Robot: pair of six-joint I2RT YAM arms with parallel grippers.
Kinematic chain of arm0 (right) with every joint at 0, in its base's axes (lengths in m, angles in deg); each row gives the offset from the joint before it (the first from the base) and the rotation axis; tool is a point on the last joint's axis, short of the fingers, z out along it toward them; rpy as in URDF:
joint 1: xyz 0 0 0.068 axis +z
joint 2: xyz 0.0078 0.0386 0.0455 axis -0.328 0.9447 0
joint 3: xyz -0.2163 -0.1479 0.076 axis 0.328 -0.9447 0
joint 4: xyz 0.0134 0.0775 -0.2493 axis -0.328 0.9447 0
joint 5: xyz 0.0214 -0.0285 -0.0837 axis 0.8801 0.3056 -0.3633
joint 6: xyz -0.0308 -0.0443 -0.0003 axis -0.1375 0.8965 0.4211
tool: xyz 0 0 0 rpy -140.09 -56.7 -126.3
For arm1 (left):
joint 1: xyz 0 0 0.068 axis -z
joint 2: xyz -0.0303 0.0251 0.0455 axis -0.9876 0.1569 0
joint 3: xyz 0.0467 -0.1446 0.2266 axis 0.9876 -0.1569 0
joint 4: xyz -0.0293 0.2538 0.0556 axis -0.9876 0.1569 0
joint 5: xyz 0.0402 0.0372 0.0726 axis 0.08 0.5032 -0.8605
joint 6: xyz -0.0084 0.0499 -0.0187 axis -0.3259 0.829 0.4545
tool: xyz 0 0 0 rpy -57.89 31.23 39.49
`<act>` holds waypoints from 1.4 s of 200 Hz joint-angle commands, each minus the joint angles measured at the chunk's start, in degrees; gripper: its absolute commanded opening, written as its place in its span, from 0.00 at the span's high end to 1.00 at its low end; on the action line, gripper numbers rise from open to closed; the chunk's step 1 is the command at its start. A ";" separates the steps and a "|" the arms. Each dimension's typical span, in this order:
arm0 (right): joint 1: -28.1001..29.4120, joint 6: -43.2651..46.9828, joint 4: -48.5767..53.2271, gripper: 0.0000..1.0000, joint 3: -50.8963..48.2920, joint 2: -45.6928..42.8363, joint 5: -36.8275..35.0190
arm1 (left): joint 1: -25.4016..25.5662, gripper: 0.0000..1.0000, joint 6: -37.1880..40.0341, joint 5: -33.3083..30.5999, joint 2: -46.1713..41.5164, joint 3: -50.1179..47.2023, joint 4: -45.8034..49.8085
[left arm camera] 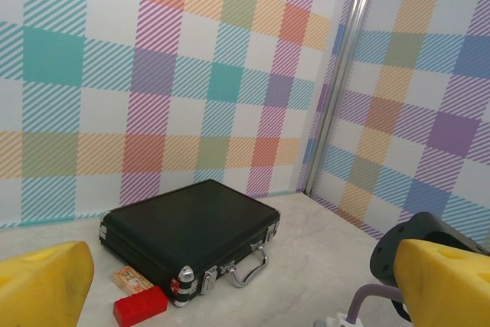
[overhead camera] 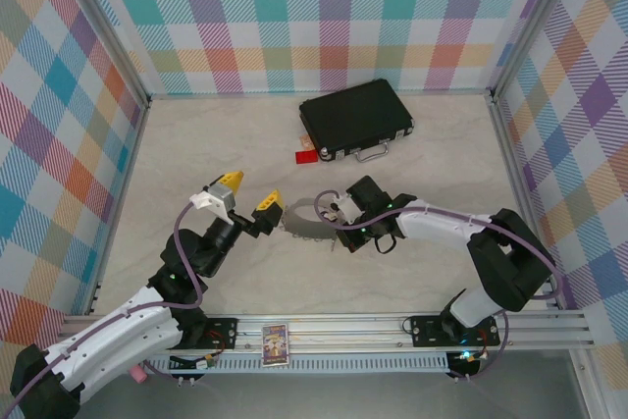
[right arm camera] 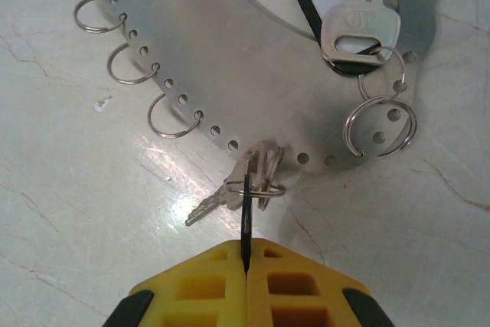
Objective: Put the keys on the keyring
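I will next move my right gripper back from the keyring (overhead camera: 299, 231) and down to release the thin black piece, as bare tabletop lies below beside the keyring's rim.
The keyring (right arm camera: 230, 67) is a wide flat grey metal band with holes along its rim; several small split rings (right arm camera: 174, 116) hang from it. A bunch of silver keys (right arm camera: 256, 175) on a small ring lies at the band's near edge. My right gripper (right arm camera: 246, 244) is shut on a thin black piece (right arm camera: 245, 216), seen edge-on, that is linked to that bunch. Another silver key with a black tag (right arm camera: 348, 17) rests on the band. In the top view the keyring (overhead camera: 299, 231) lies between my right gripper (overhead camera: 339, 225) and my open, empty left gripper (overhead camera: 250, 196).
A black case (overhead camera: 355, 121) with a silver handle (left arm camera: 249, 266) stands at the back of the table, with a small red toy brick (left arm camera: 140, 304) beside it. Checked walls enclose the pale marble tabletop (overhead camera: 196, 144). The right arm's link (left arm camera: 429, 243) sits close to my left gripper (left arm camera: 245, 296).
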State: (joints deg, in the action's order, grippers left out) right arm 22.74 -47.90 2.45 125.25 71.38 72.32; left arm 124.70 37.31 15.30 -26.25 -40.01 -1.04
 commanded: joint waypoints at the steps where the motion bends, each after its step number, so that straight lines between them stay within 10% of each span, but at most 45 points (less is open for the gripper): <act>1: -0.41 -2.00 2.00 1.00 0.26 2.07 -0.49 | -0.18 0.00 -0.09 0.22 -0.54 -0.68 -1.26; 202: -0.57 -14.09 3.56 0.90 -7.62 -3.39 4.30 | -0.18 0.00 -0.21 0.49 0.50 -0.70 -2.13; 280: -0.54 -15.40 6.09 0.67 -7.46 -10.29 -0.98 | -0.17 0.00 -0.26 0.38 0.32 -0.77 -2.06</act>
State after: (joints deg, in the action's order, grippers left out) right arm 22.39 -62.28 6.39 117.75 65.02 74.09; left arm 124.70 37.29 15.41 -25.44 -40.08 -1.41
